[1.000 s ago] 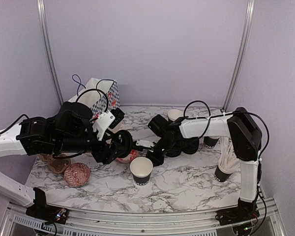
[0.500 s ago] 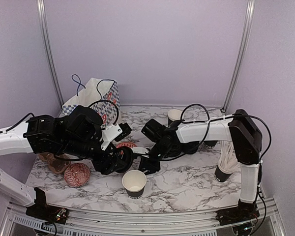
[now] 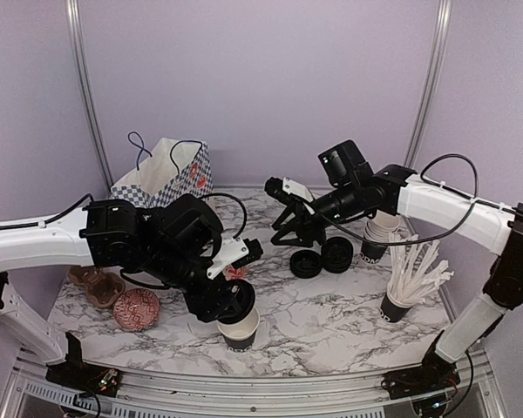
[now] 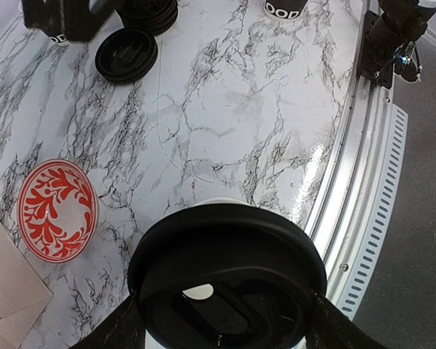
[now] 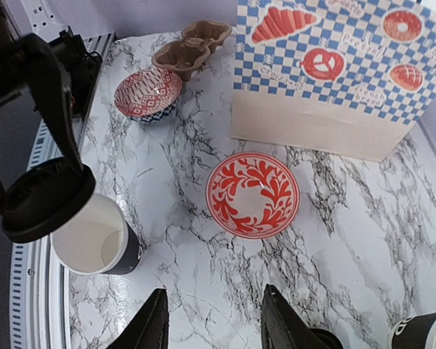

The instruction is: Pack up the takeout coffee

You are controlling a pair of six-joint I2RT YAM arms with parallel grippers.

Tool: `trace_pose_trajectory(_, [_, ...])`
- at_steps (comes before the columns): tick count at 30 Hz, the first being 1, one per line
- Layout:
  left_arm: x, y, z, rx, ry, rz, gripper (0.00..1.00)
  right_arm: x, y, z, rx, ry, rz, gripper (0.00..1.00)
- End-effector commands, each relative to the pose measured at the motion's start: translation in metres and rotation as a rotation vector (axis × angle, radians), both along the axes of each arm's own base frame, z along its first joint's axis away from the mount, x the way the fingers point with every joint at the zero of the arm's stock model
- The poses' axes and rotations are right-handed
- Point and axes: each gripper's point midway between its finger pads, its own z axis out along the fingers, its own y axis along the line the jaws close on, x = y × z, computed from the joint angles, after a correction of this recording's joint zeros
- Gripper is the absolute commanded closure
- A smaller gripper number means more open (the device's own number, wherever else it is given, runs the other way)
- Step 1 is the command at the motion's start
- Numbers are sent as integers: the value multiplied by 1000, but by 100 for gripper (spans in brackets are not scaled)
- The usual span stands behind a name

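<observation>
I need to lower my left gripper next and tip the lid level onto the cup's open rim (image 3: pixel 240 326) (image 4: pixel 221 201) to let it go, as the lid still hangs tilted above it.
An open black paper cup (image 3: pixel 241 330) with a cream inside stands near the table's front edge. My left gripper (image 3: pixel 224 302) is shut on a round black lid (image 3: pixel 237 298) and holds it tilted just over the cup's rim. In the left wrist view the lid (image 4: pixel 229 269) fills the span between the fingers, and the cup's white rim (image 4: pixel 216 201) peeks out behind it. My right gripper (image 3: pixel 288 228) hangs open and empty above the table's middle. The right wrist view shows its gripper (image 5: pixel 214 327) bare, with the cup (image 5: pixel 94 238) and the held lid (image 5: pixel 47 198) far to its left.
Loose black lids (image 3: pixel 322 258) lie mid-table by stacked cups (image 3: pixel 377 233). A cup of white straws (image 3: pixel 401 296) stands at the right. A checked paper bag (image 3: pixel 164 174), a cardboard carrier (image 3: pixel 98 286) and red bowls (image 3: pixel 137 307) (image 5: pixel 253 195) sit at the left.
My right gripper has opened, left the cup and pulled back up and right. The left arm brought the lid forward over the cup, which now stands nearer the front edge.
</observation>
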Motion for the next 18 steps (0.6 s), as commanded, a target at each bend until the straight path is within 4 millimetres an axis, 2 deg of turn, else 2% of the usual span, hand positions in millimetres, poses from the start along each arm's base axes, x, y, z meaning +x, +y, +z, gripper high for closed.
trace_pose_trajectory(1, [-7, 0, -8, 73, 19, -41, 30, -15, -5, 32, 101, -69, 37, 58])
trace_pose_trajectory(4, [-6, -4, -15, 103, 21, -45, 30, -13, -11, 39, 128, -105, 15, 58])
trace_pose_trajectory(10, [-6, -13, -29, 161, 35, -66, 30, 4, -26, 36, 130, -137, -55, 58])
trace_pose_trajectory(18, [-1, -12, -41, 231, 27, -58, 30, 4, -30, 33, 136, -146, -59, 58])
